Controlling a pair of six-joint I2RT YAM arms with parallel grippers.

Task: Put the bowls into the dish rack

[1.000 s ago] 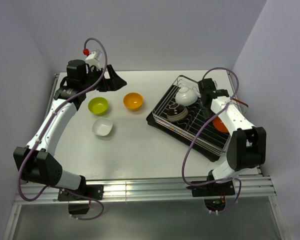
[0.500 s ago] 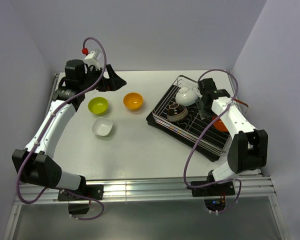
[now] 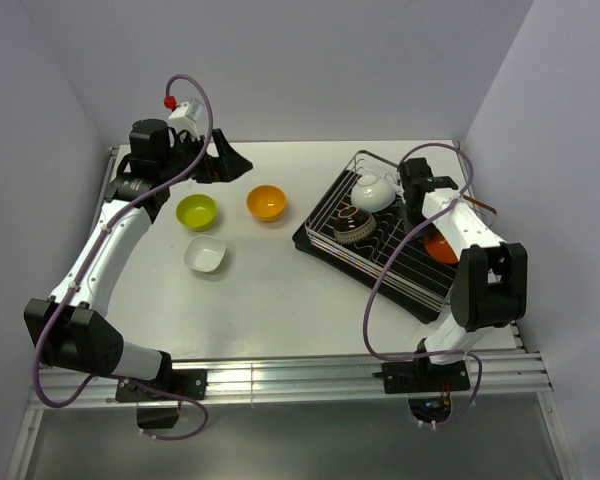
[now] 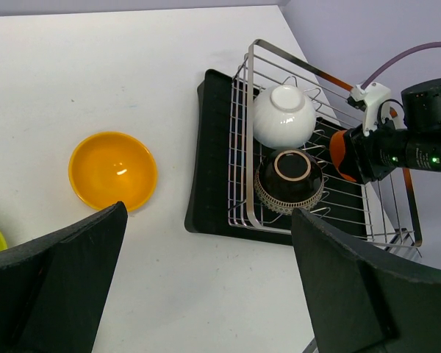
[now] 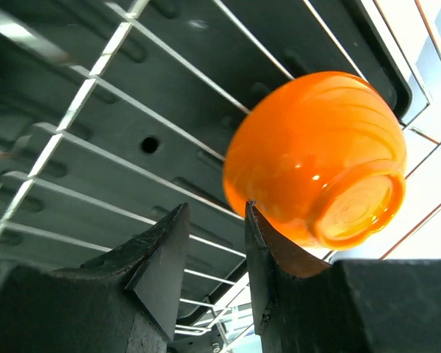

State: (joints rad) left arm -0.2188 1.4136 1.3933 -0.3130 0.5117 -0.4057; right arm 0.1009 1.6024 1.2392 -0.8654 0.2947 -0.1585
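The left gripper needs to go down to the right in the top view, astride the bowl's rim opposite the rack, because the second orange bowl lies open below it on that side.
The dish rack [image 3: 412, 272] sits at the right on its black tray. It holds a white bowl [image 3: 369, 191], a dark ribbed bowl [image 3: 354, 226] and an orange bowl [image 3: 441, 246], all turned rim-down or tilted. On the table lie a lime green bowl [image 3: 197, 211], a second orange bowl [image 3: 266, 202] and a white bowl [image 3: 206, 254]. My right gripper [image 5: 215, 209] hangs low over the rack wires [image 5: 95, 95], beside the racked orange bowl [image 5: 316, 158], its jaws narrowed with nothing between them. High over the back left of the table, my left gripper [image 4: 207, 213] stands wide open and empty.
The rack [image 4: 248, 132] stands askew near the right wall. Purple cables loop from both arms. The table's back edge meets the wall behind my left gripper [image 3: 225, 160].
My right gripper's jaws have drawn closer together beside the orange bowl in the rack, and that wrist has shifted slightly. The left arm has stayed still.
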